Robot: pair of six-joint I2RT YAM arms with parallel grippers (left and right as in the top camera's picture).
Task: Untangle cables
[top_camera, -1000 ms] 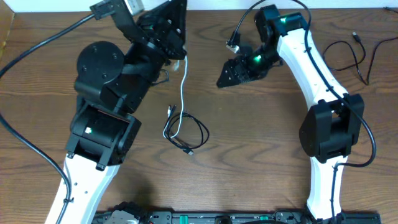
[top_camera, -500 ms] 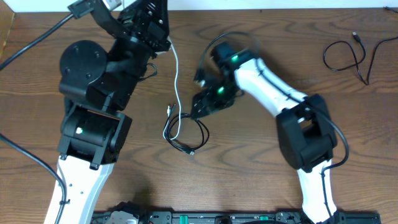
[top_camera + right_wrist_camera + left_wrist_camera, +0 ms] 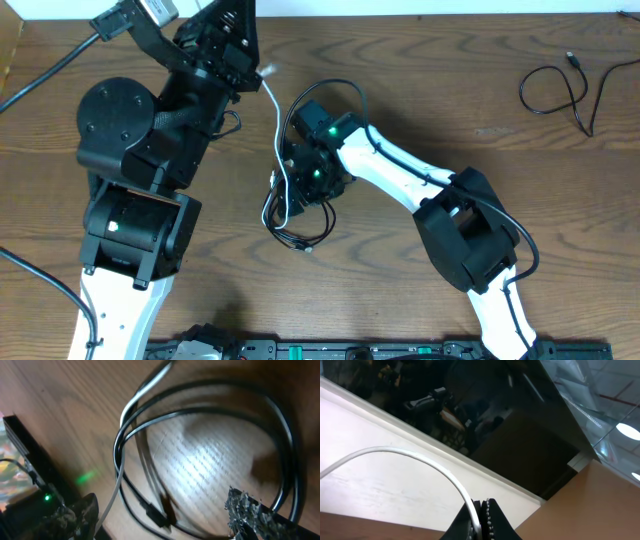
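Note:
The white cable (image 3: 279,130) gets released next as my left gripper moves down, tilting toward the bare table, since the gripper's fingers face the wall high above the table.
The white cable (image 3: 279,130) runs from my left gripper (image 3: 258,70) at the table's far edge down into the black cable (image 3: 296,238), which is coiled mid-table. In the left wrist view the left gripper (image 3: 481,520) is shut on the white cable (image 3: 420,457), which arcs away to the left. My right gripper (image 3: 303,185) hovers low over the coil. In the right wrist view the right gripper (image 3: 162,515) is open. Its fingers (image 3: 75,515) straddle loops of the black cable (image 3: 210,382) and a strand of the white cable (image 3: 116,485), gripping nothing.
Another thin black cable (image 3: 560,90) lies loose at the table's far right. The left arm's thick black wire (image 3: 40,70) trails off the left side. A black rail (image 3: 350,350) runs along the front edge.
The right arm has swung left and down from the upper middle to sit over the coil, its jaws narrowing a little. The left arm has shifted slightly left with the white cable's end.

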